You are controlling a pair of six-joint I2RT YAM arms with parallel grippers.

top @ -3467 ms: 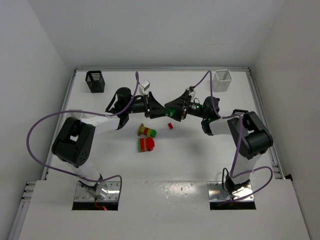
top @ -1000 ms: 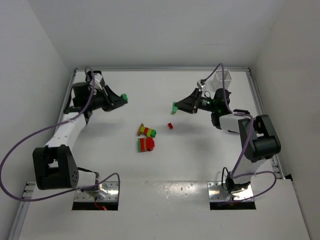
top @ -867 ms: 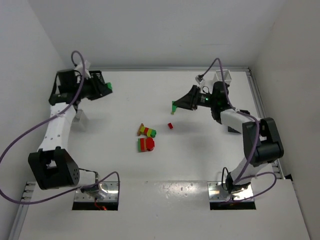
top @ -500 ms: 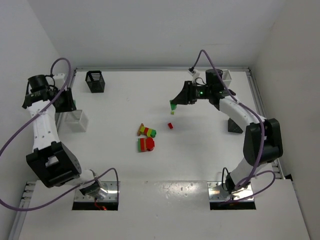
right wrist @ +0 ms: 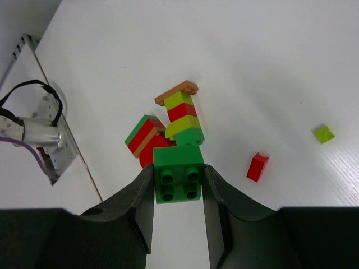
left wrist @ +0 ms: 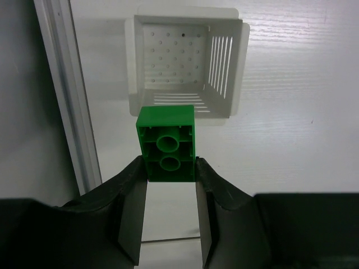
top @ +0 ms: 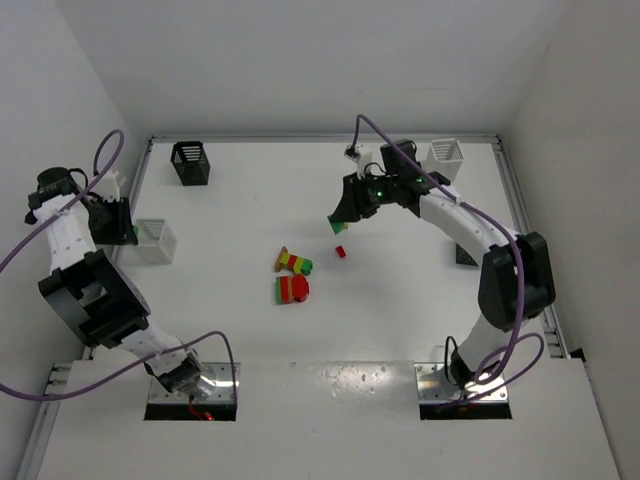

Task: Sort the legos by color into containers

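I should move my left gripper to the right in the top view, over the empty white basket's opening (top: 153, 238) (left wrist: 185, 64), as the green brick hangs beside the basket's rim.
My left gripper (left wrist: 168, 167) is shut on a green brick (left wrist: 166, 130), held just short of the near rim of an empty white basket (left wrist: 224, 61). From above, this gripper (top: 124, 222) hangs at the table's far left beside that basket (top: 158, 243). My right gripper (right wrist: 178, 180) is shut on another green brick (right wrist: 178, 174), above the middle of the table (top: 339, 221). Below it lie a red, green and yellow-green stack (right wrist: 183, 114), a red and green stack (right wrist: 143, 138), a small red piece (right wrist: 257, 167) and a tiny yellow-green piece (right wrist: 323, 133).
A black basket (top: 190, 163) stands at the back left and a white basket (top: 445, 158) at the back right. Another black basket (top: 465, 252) sits at the right, partly behind my right arm. A raised rail (left wrist: 67, 95) borders the table's left edge.
My left arm has swung from the middle of the table to the left edge beside the white basket, still holding its green brick. My right gripper has stayed near the table's middle with its brick.
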